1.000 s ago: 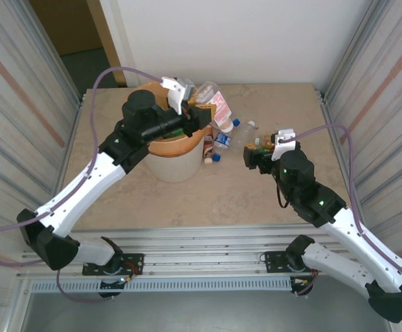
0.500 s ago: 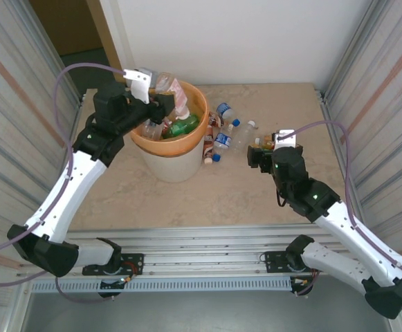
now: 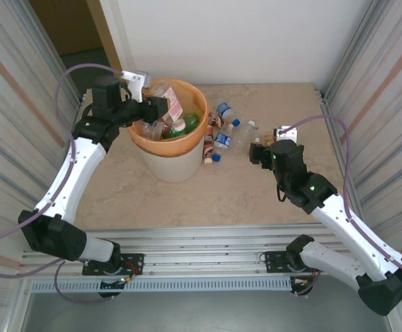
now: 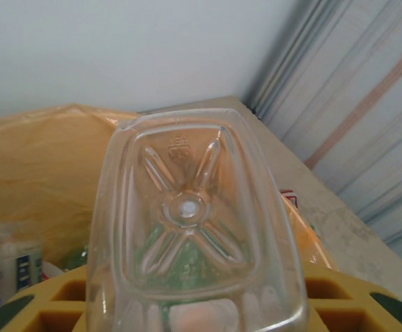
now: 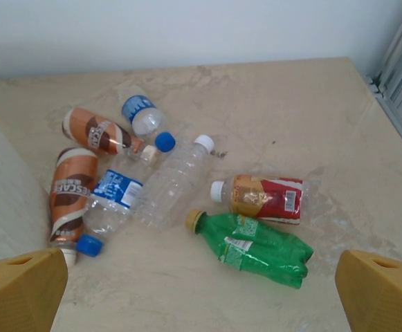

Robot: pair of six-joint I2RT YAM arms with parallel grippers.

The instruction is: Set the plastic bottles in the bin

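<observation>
My left gripper will next ease a little farther over the bin's opening point(image 3: 183, 112) and release the clear plastic bottle, as other bottles already lie inside below it.
My left gripper point(image 3: 160, 105) hangs over the bin point(image 3: 176, 162), shut on a clear plastic bottle with a red label point(image 3: 172, 102). In the left wrist view that bottle's base point(image 4: 187, 214) sits between the yellow fingers point(image 4: 45, 308), above the orange bag point(image 4: 41, 159). Several bottles lie in the bin, one of them green point(image 3: 188, 124). My right gripper point(image 3: 257, 152) is open above loose bottles on the table: a green one point(image 5: 259, 245), a red-labelled one point(image 5: 270, 197), a clear one point(image 5: 173, 181), a blue-labelled one point(image 5: 114, 197) and brown-labelled ones point(image 5: 72, 190).
The bin's off-white wall point(image 5: 0, 187) stands just left of the loose bottles. A metal frame point(image 3: 325, 104) edges the table on the right. Bare tabletop point(image 3: 221, 194) lies in front of the bin and the bottles.
My left arm has swung back to the left across the bin, carrying the clear bottle with it. The right gripper has shifted slightly and stayed open.
</observation>
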